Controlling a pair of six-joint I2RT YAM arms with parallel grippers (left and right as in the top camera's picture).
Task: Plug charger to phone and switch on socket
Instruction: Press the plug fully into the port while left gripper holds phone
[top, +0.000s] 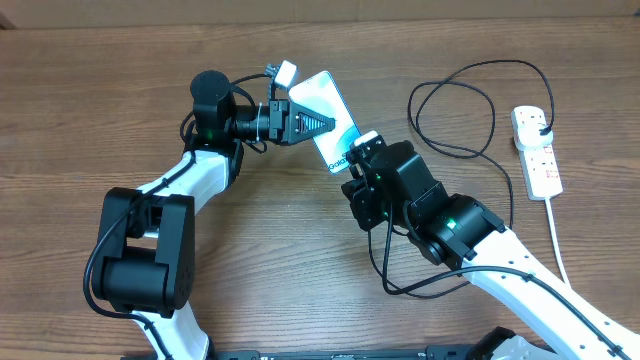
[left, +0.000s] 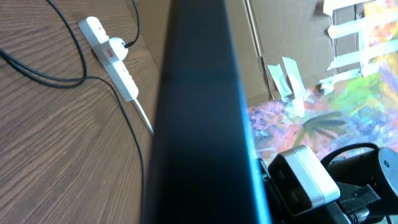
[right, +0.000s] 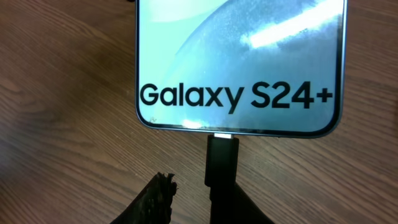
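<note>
Next I will lower my left gripper to lay the phone (top: 322, 100) on the bare tabletop below and release it, since the connector sits in the port.
My left gripper (top: 305, 122) is shut on the phone (top: 322, 100), gripping it across its thickness; the teal screen faces up. In the left wrist view the phone's dark edge (left: 199, 124) fills the middle and hides the fingers. The charger connector (right: 222, 158) sits in the port at the phone's lower end, below the "Galaxy S24+" text. My right gripper (right: 199, 186) is open around the connector, its left finger (right: 155, 199) standing apart from it. The black charger cable (top: 450, 110) loops over to the white socket (top: 535, 150), where its plug (top: 541, 122) is seated.
The socket's thick white cord (top: 556, 235) runs toward the near right edge. The socket also shows in the left wrist view (left: 109, 53), with cable loops beside it. Cardboard and a colourful sheet (left: 348, 93) lie past the table's far edge.
</note>
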